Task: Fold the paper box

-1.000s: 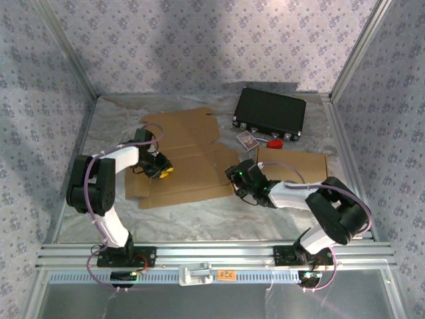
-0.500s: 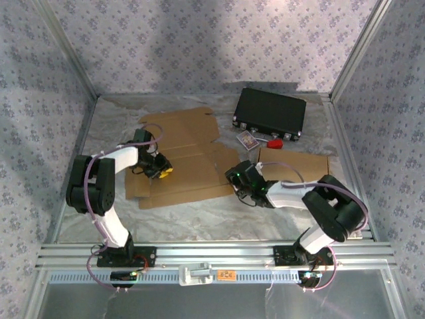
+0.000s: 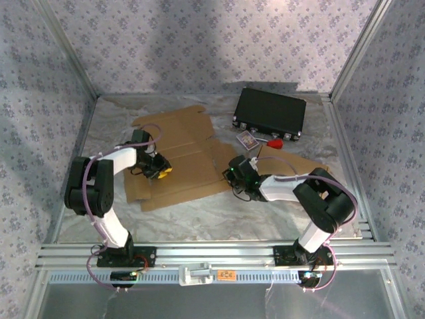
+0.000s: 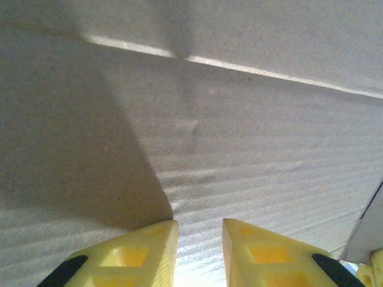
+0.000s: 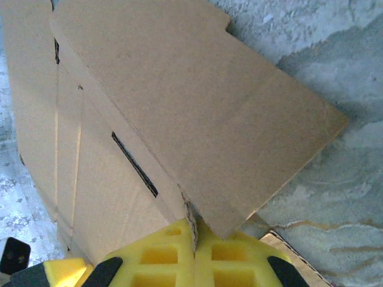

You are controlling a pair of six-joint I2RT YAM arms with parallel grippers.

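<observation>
My right gripper will next lift outward toward the black case's near corner [image 3: 236,123], which stands outward of it. Then it will release the flap's edge, once the blank is raised off the table.
The paper box [image 3: 180,154] is a flat brown cardboard blank lying left of the table's middle. My right gripper [image 3: 234,175] is at the blank's right edge. In the right wrist view its yellow fingers [image 5: 161,257] are shut [image 5: 194,232] on the thin edge of a cardboard flap [image 5: 197,101], which tilts up off the foil. My left gripper [image 3: 158,170] rests over the blank's left part. In the left wrist view its gripper [image 4: 198,234] shows a narrow gap between its yellow fingertips [image 4: 157,239], with nothing in it and the cardboard [image 4: 239,131] close below.
A black case [image 3: 269,114] stands at the back right, with a small card [image 3: 247,139] and a red object [image 3: 275,142] in front of it. A shallow cardboard box [image 3: 299,163] lies on the right under my right arm. Patterned walls enclose the foil-covered table [image 3: 219,212].
My right gripper has closed on the flap's edge and moved slightly back and left. The blank has shifted and turned a little. The left gripper has stayed in place.
</observation>
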